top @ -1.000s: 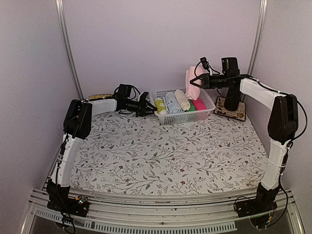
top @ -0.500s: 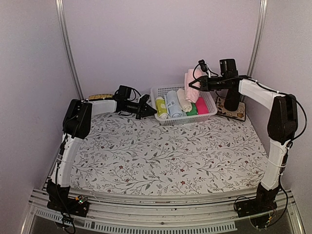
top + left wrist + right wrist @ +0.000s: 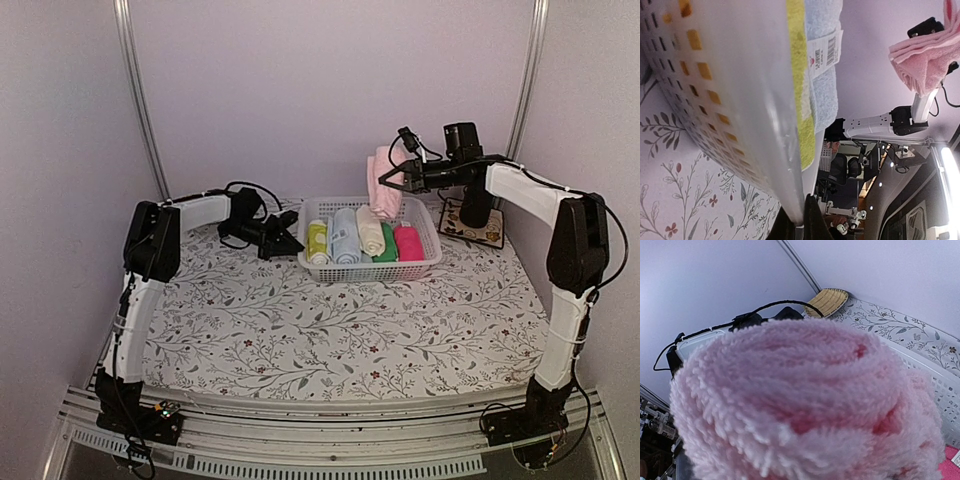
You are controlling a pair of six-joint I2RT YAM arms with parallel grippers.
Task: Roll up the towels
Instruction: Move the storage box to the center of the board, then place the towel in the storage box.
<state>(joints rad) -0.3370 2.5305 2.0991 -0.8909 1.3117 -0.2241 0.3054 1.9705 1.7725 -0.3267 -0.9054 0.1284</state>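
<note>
My right gripper should lower the pink towel (image 3: 381, 181) into the gap between the cream and magenta rolls to release it, since room shows above the green roll.
A rolled pale pink towel (image 3: 381, 181) hangs in the air over the back right of the white basket (image 3: 370, 270), with my right gripper (image 3: 394, 179) shut on it. In the right wrist view this pink towel (image 3: 805, 405) fills the frame and hides the fingers. A rolled cream towel (image 3: 371, 230) lies in the basket between other rolls. My left gripper (image 3: 291, 240) is shut on the basket's left rim. In the left wrist view, its dark jaws (image 3: 800, 227) pinch the basket's wall (image 3: 730, 100); the pink towel (image 3: 922, 60) shows at the upper right.
The basket also holds yellow-green (image 3: 317, 242), light blue (image 3: 345, 235), green (image 3: 388, 246) and magenta (image 3: 408, 243) rolls. A patterned mat (image 3: 490, 232) lies at the back right. A woven straw item (image 3: 827, 301) sits in the back corner. A floral cloth (image 3: 320, 330) covers the table.
My left gripper has closed on the basket's rim and drawn the basket forward, turning it square to the table. The right gripper has carried the pink towel a little to the left.
</note>
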